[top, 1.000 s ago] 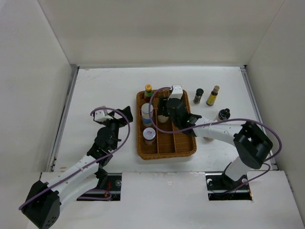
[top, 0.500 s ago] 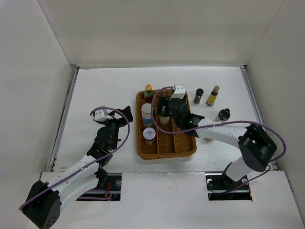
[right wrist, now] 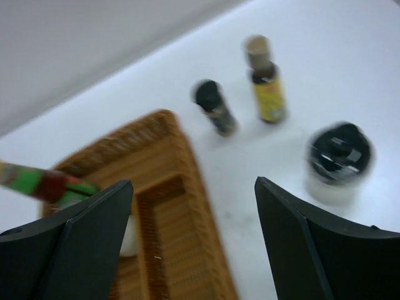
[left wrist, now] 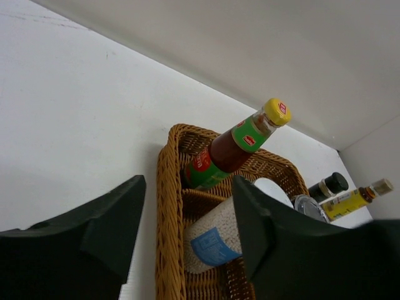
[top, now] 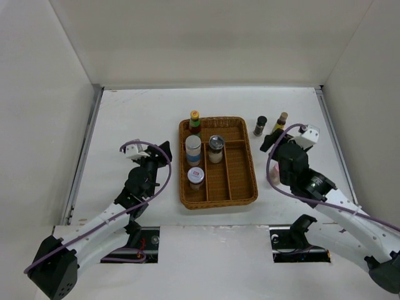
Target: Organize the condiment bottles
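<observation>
The pale pink item stands outside the basket (top: 240, 187), whose sections beside it are bare. My right gripper moves back and down around that item's top (top: 275, 172) next.
The wicker basket (top: 240, 187) holds a red sauce bottle with a yellow cap (top: 195, 121), a white bottle with a blue label (top: 193, 150), a silver-lidded jar (top: 216, 149) and a small red-labelled jar (top: 195, 177). To its right on the table stand a dark-capped spice jar (top: 260, 125), a yellow bottle (top: 281, 120) and a black-lidded jar (right wrist: 339, 156). My right gripper (top: 273, 139) hovers open over the table just right of the basket, empty. My left gripper (top: 164, 152) is left of the basket, jaws partly apart with nothing between them (left wrist: 187, 181).
White walls close in the table on three sides. A pale pink item (top: 274, 175) lies beside my right arm, right of the basket. The basket's right compartments (right wrist: 181, 250) show bare wicker.
My right arm has pulled out of the basket and swung right, leaving the silver-lidded jar standing in it. My left gripper's jaws have narrowed; that arm has barely moved.
</observation>
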`<state>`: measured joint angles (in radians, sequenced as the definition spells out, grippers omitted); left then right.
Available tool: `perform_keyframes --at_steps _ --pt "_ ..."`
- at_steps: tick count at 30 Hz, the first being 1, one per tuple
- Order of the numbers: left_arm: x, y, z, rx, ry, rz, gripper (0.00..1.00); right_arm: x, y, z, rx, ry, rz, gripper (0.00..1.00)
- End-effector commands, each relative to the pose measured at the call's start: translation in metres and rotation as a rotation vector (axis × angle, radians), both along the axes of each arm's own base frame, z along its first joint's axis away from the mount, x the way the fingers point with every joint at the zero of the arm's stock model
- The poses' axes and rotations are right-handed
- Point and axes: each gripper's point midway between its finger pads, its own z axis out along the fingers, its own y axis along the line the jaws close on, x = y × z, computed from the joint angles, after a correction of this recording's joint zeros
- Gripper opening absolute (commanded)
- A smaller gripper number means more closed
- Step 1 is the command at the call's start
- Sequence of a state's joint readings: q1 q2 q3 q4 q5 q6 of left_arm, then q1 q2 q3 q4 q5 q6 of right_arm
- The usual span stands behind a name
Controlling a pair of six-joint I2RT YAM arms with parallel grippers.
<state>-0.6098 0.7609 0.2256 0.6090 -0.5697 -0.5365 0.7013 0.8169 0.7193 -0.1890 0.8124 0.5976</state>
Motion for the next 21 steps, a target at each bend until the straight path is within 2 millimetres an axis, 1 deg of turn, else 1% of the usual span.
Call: perform_keyframes --at_steps 1,2,4,6,8,10,12,15,18,20,21 --pt "0.000 -0.005 0.010 -0.026 -0.029 -0.018 0.51 -0.035 -0.044 -0.077 -0.111 0.293 -0.134 0.87" --pt "0.000 -0.005 0.011 -0.027 -0.030 -0.019 0.51 -0.041 -0.049 -0.087 -0.115 0.329 -0.150 0.87" --pt "0.000 -0.005 0.010 -0.027 -0.030 -0.018 0.51 -0.048 -0.053 -0.103 -0.113 0.367 -0.163 0.88" --pt "0.000 -0.004 0.009 -0.028 -0.028 -0.017 0.52 -0.049 -0.055 -0.112 -0.111 0.399 -0.159 0.89" --pt "0.000 -0.005 0.009 -0.028 -0.028 -0.020 0.53 -0.043 -0.054 -0.118 -0.109 0.417 -0.154 0.89" --pt "0.000 -0.005 0.009 -0.029 -0.029 -0.020 0.53 -0.037 -0.048 -0.121 -0.103 0.413 -0.129 0.88" --pt "0.001 -0.005 0.006 -0.023 -0.020 -0.018 0.53 -0.034 -0.048 -0.128 -0.102 0.428 -0.129 0.85" --pt "0.000 -0.005 0.009 -0.030 -0.030 -0.020 0.54 -0.032 -0.052 -0.139 -0.104 0.452 -0.140 0.83" --pt "0.002 -0.004 0.004 -0.020 -0.016 -0.012 0.54 -0.027 -0.051 -0.146 -0.089 0.448 -0.129 0.73" --pt "0.002 -0.006 0.003 -0.018 -0.014 -0.021 0.54 -0.022 -0.053 -0.143 -0.102 0.428 -0.138 0.62" --pt "0.002 -0.007 0.004 -0.020 -0.016 -0.024 0.55 -0.019 -0.055 -0.138 -0.105 0.402 -0.150 0.55"
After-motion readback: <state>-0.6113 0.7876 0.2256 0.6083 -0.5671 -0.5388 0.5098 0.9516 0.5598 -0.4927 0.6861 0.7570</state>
